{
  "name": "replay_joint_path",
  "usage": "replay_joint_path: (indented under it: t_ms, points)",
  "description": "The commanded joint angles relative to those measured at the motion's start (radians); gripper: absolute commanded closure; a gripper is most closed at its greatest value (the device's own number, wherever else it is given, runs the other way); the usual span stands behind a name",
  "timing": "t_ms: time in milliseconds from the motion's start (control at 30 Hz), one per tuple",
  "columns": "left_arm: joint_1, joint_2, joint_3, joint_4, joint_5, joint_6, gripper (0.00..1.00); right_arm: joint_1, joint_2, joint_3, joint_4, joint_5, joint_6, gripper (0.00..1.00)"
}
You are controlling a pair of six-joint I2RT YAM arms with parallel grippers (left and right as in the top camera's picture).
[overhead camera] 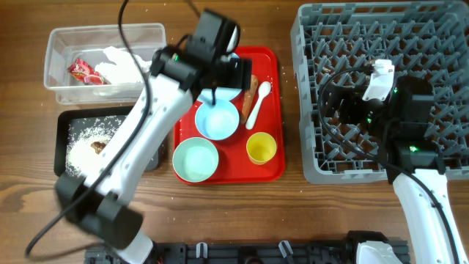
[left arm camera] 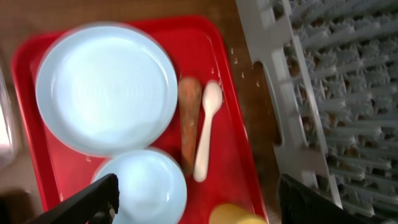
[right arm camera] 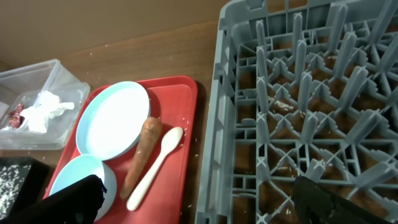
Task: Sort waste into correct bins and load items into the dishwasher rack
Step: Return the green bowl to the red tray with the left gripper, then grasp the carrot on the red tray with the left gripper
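Observation:
The left gripper moves down and to the right in the overhead view onto the carrot's middle (overhead camera: 250, 97) (left arm camera: 189, 123) next, since this food scrap still lies among the dishes.
The red tray (overhead camera: 275, 165) holds a light blue plate (left arm camera: 106, 87), two light blue bowls (overhead camera: 218, 119) (overhead camera: 196, 159), a yellow cup (overhead camera: 261, 147), a white spoon (overhead camera: 258, 103) and a carrot (left arm camera: 189, 118) lying beside the spoon. My left gripper (overhead camera: 226, 73) hovers open and empty above the plate and near bowl (left arm camera: 146, 186). My right gripper (overhead camera: 346, 95) is open and empty over the grey rack (overhead camera: 440, 44), at its left side. The clear tub (overhead camera: 55, 44) holds the white napkin (overhead camera: 121, 66) and red wrapper (overhead camera: 84, 71). The black tray (overhead camera: 62, 125) holds rice and a brown lump (overhead camera: 97, 147).
The rack (right arm camera: 311, 106) stands right of the red tray (right arm camera: 186, 93) with a narrow strip of wood between them. A few rice grains lie on that strip and inside the rack. The two bins sit left of the red tray.

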Motion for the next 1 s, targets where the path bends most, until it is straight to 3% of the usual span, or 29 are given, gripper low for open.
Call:
replay_joint_path:
  t_ms: [0,100,233,367,533,767,967]
  points:
    - [0.003,0.247,0.18,-0.006,-0.026,0.083,0.23,0.005,0.0,0.021,-0.014,0.007,0.006,0.0]
    - [-0.002,0.395,0.193,0.004,-0.026,0.045,0.34,0.005,0.0,0.021,-0.028,0.026,0.006,0.0]
    - [-0.03,0.447,0.191,0.009,-0.048,0.046,0.46,0.005,0.0,0.021,-0.028,0.026,0.007,0.0]
    - [-0.063,0.519,0.191,0.041,-0.086,0.032,0.5,0.005,0.0,0.021,-0.028,0.026,0.007,0.01]
    - [-0.063,0.551,0.191,0.039,-0.134,-0.08,0.56,0.005,0.0,0.021,-0.028,0.026,0.007,0.01]
    - [-0.077,0.583,0.18,0.044,-0.129,-0.082,0.63,0.005,0.0,0.021,-0.027,0.026,0.007,0.01]
    - [-0.115,0.583,0.18,0.035,-0.13,-0.087,0.63,0.005,0.0,0.021,-0.028,0.026,0.007,0.01]
